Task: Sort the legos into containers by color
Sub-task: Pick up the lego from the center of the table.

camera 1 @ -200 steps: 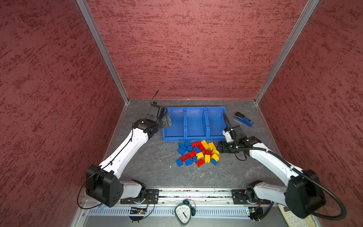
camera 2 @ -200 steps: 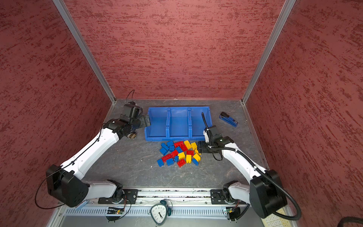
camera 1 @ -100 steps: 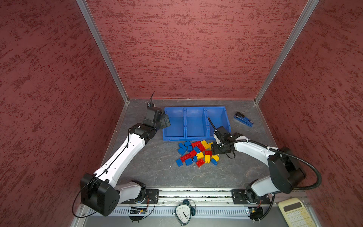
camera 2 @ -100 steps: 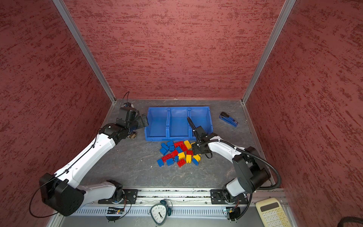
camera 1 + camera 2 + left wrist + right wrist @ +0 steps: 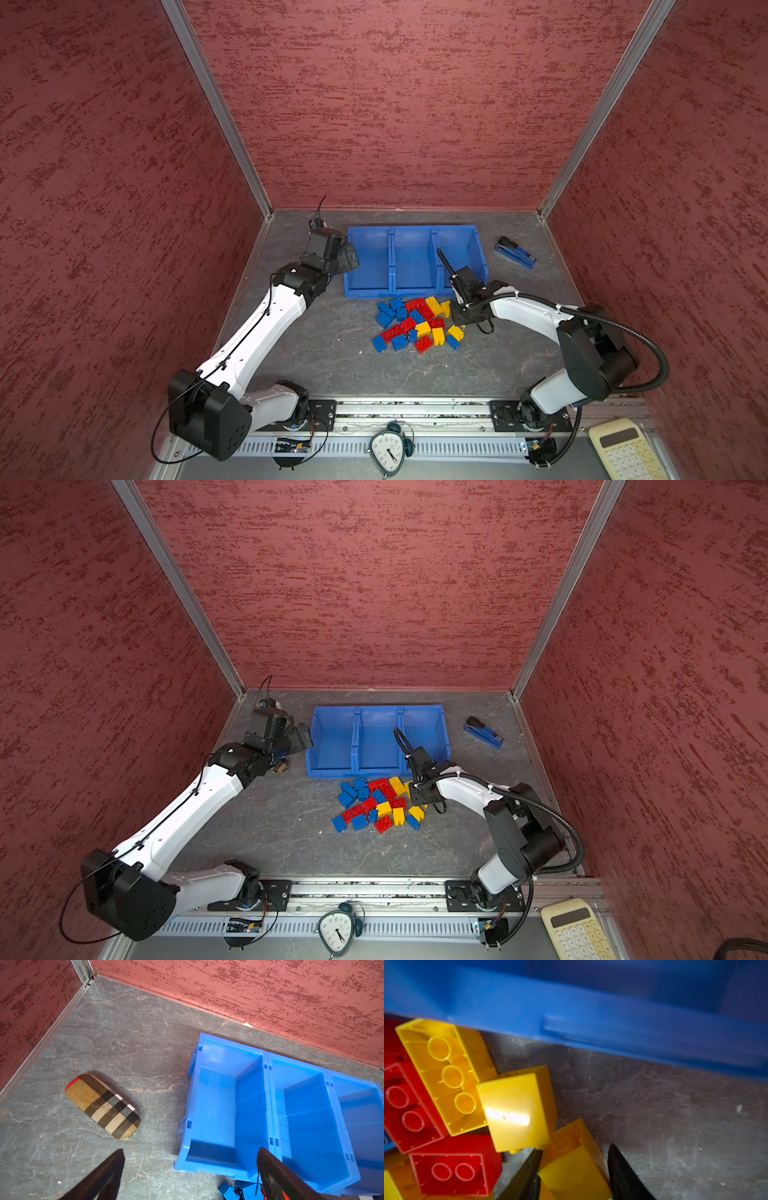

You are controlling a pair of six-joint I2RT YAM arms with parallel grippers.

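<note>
My right gripper lifts the yellow lego above the bin's near side next, carries it outward and lets it go, since the bin by the stapler [image 5: 632,978] stands outward of it.
The legos [image 5: 415,322] [image 5: 380,804] lie in a loose red, blue and yellow pile just in front of the containers [image 5: 368,293] [image 5: 332,771], three joined blue bins with nothing in them. My right gripper [image 5: 459,320] [image 5: 575,1147] is down at the pile's right edge. Its two fingers press on either side of a yellow lego [image 5: 571,1172]. More yellow and red legos [image 5: 452,1076] lie beside it. My left gripper [image 5: 349,259] [image 5: 191,1149] hangs wide open at the left bin's outer corner, holding nothing.
A blue-black stapler [image 5: 514,252] lies right of the bins. A plaid glasses case [image 5: 102,1106] rests on the floor left of them, under my left arm. A clock [image 5: 390,451] and a calculator [image 5: 623,449] sit beyond the front rail. Red walls enclose three sides.
My right gripper came down to the pile's right edge and its jaws narrowed around a yellow lego. My left arm shifted slightly and stayed wide open.
</note>
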